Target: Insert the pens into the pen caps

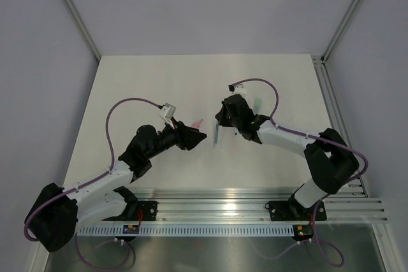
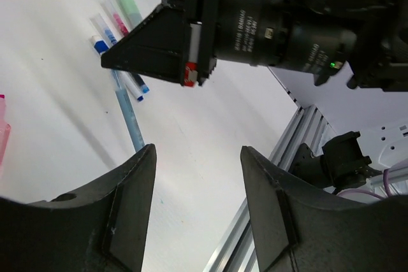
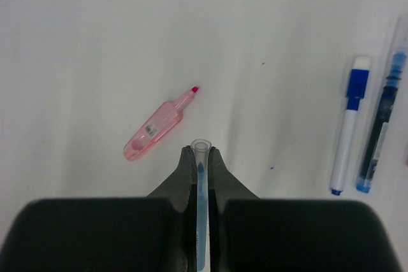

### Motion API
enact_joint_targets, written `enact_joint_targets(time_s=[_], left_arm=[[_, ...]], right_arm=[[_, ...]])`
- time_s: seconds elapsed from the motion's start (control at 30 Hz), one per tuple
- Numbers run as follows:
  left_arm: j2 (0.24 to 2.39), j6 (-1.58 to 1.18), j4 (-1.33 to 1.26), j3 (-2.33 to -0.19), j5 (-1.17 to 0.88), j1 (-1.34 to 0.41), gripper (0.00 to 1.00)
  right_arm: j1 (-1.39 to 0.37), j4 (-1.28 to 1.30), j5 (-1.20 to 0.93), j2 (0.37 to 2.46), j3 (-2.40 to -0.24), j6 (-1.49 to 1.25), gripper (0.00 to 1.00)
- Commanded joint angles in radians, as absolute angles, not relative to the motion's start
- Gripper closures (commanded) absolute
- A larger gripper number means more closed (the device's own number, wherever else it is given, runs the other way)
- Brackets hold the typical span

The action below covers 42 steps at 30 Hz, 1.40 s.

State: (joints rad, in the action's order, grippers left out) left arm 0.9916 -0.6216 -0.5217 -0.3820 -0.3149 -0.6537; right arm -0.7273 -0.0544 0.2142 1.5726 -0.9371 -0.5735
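The pens by the white-and-blue pen are already in a row, so my right gripper needs to move toward the white-and-blue pen next and go down onto the bare table beside it.
My right gripper (image 3: 201, 152) is shut on a thin light blue pen (image 3: 201, 183), whose open tube end pokes out past the fingertips. In the top view the pen (image 1: 217, 134) hangs from the right gripper (image 1: 220, 119) over mid-table. It also shows in the left wrist view (image 2: 131, 122). A pale pink highlighter (image 3: 156, 127) with a red tip lies on the table just ahead-left of the right gripper. In the top view the pink highlighter (image 1: 197, 122) lies just beyond my left gripper (image 1: 196, 137). The left gripper (image 2: 197, 152) is open and empty, facing the right gripper. A mint highlighter (image 1: 257, 105) lies behind the right arm.
A white-and-blue pen (image 3: 347, 125) and a dark blue pen (image 3: 381, 125) lie side by side right of the right gripper. The left wrist view shows this cluster with the mint highlighter (image 2: 131, 7) and a pink-marked pen (image 2: 116, 20). An aluminium rail (image 1: 255, 208) runs along the near edge.
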Motion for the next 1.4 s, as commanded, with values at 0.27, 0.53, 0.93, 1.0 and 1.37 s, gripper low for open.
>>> enact_joint_targets(time_s=[0.27,0.53,0.93,1.0,1.37], left_arm=[[1.003,-0.603,-0.476,-0.449,-0.181,-0.655,0.50],[1.016,-0.592,-0.440,-0.460,-0.146,-0.655,0.52],[0.986,-0.588,-0.384,-0.463,-0.055,-0.655,0.53],[0.982,-0.588,-0.382,-0.462,-0.054,-0.655,0.53],[0.924,-0.595,-0.361,-0.445,0.027,-0.653,0.57]], right_arm=[[-0.577,0.052,0.163,1.818,-1.138,-0.413,1.00],[-0.565,0.126,0.225,1.948,-1.247,-0.364,0.99],[-0.564,0.176,0.313,1.951,-1.262,-0.399,0.73],[-0.565,0.181,0.311,1.941,-1.264,-0.400,0.70],[-0.578,0.163,0.245,1.778,-1.221,-0.468,0.48]])
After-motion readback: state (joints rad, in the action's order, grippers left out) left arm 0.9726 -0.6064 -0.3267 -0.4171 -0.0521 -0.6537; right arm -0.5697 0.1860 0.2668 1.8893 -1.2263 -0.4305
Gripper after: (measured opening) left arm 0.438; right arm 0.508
